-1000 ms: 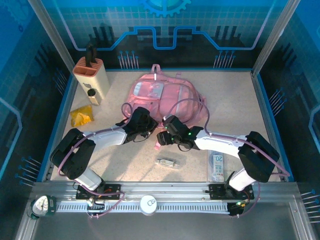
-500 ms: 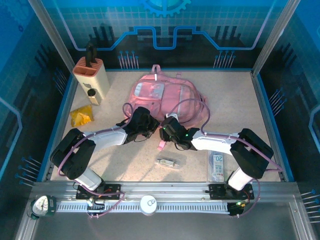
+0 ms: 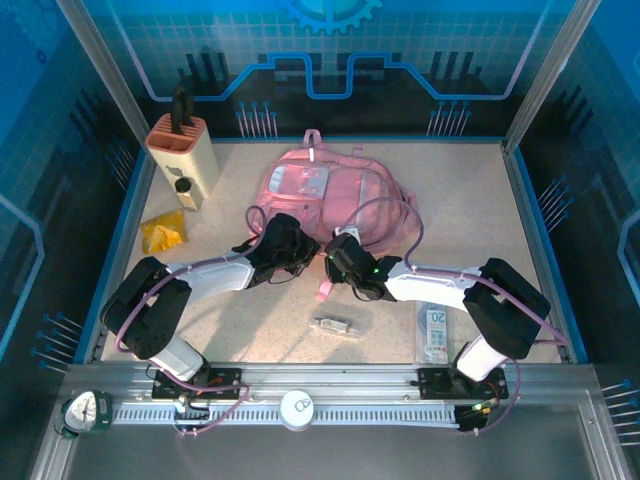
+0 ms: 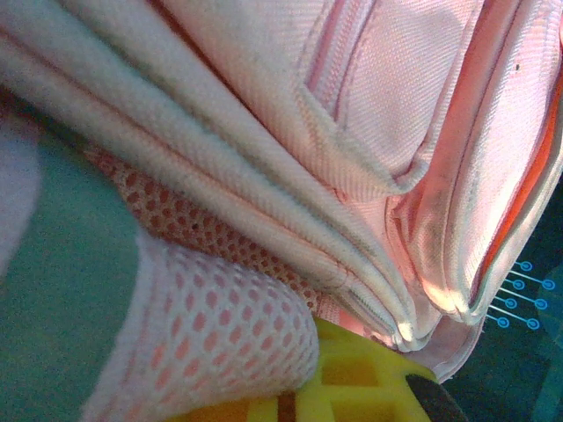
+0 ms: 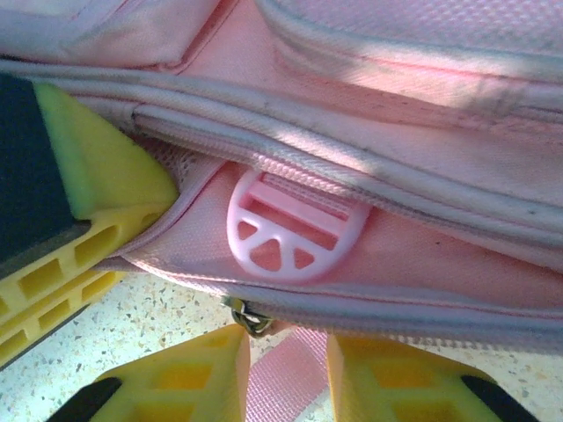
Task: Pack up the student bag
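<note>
I will next pull the bag's mesh edge in my left gripper sideways toward the yellow packet (image 3: 163, 232), then release it, as the packet lies beside my gripper across clear tabletop.
The student bag (image 3: 325, 190) lies flat at the back middle of the table, pink, with a clear front window. My left gripper (image 3: 294, 256) sits at the bag's near edge, shut on its fabric. In the left wrist view, pink mesh padding (image 4: 211, 334) lies over one yellow finger (image 4: 361, 378). My right gripper (image 3: 336, 264) is beside it at the same edge. In the right wrist view its jaws (image 5: 286, 356) are narrowed over a pink strap (image 5: 286, 374) that comes out from under the bag's near edge by a metal zip pull (image 5: 251, 318), below a round pink buckle (image 5: 295, 229).
A beige holder with an orange top (image 3: 183, 158) stands back left, with a yellow packet (image 3: 162, 231) in front of it. A small clear packet (image 3: 335, 324) and a flat pack marked 20 (image 3: 434, 333) lie near the front edge.
My right gripper has moved slightly right along the bag's near edge and its jaws have narrowed around the pink strap. The left gripper has held its place.
</note>
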`<move>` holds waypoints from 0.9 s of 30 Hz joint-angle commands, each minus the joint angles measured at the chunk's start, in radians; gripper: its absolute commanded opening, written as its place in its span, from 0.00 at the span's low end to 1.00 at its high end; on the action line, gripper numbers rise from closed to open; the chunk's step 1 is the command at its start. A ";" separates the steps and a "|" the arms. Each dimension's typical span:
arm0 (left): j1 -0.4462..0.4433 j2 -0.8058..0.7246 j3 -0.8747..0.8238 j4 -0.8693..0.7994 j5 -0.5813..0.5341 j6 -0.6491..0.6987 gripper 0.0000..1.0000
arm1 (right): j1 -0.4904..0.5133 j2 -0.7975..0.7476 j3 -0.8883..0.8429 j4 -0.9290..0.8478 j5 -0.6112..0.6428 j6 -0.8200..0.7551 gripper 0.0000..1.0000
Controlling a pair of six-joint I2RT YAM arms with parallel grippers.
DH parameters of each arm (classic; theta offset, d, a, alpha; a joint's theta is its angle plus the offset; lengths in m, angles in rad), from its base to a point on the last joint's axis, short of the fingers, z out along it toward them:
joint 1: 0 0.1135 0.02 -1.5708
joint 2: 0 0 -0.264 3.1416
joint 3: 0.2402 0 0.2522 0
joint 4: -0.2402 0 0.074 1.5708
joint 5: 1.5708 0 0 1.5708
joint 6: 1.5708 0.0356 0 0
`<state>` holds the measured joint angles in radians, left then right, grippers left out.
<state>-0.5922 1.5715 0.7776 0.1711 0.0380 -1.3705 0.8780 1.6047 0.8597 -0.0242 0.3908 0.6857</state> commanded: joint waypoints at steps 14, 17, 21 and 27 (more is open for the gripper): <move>-0.023 -0.047 0.057 0.093 0.071 0.031 0.00 | -0.010 0.076 0.093 0.042 0.044 -0.109 0.28; -0.024 -0.048 0.060 0.088 0.070 0.033 0.00 | -0.007 0.083 0.110 0.016 0.061 -0.110 0.25; -0.022 -0.057 0.060 0.073 0.056 0.049 0.00 | -0.001 0.067 0.094 0.012 0.101 -0.099 0.17; -0.017 -0.074 0.064 0.018 0.021 0.086 0.00 | -0.001 0.043 0.065 -0.022 0.119 -0.075 0.04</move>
<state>-0.5922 1.5581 0.7902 0.1585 0.0265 -1.3327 0.8787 1.6764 0.9283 -0.0399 0.4458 0.6006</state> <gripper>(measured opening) 0.077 0.070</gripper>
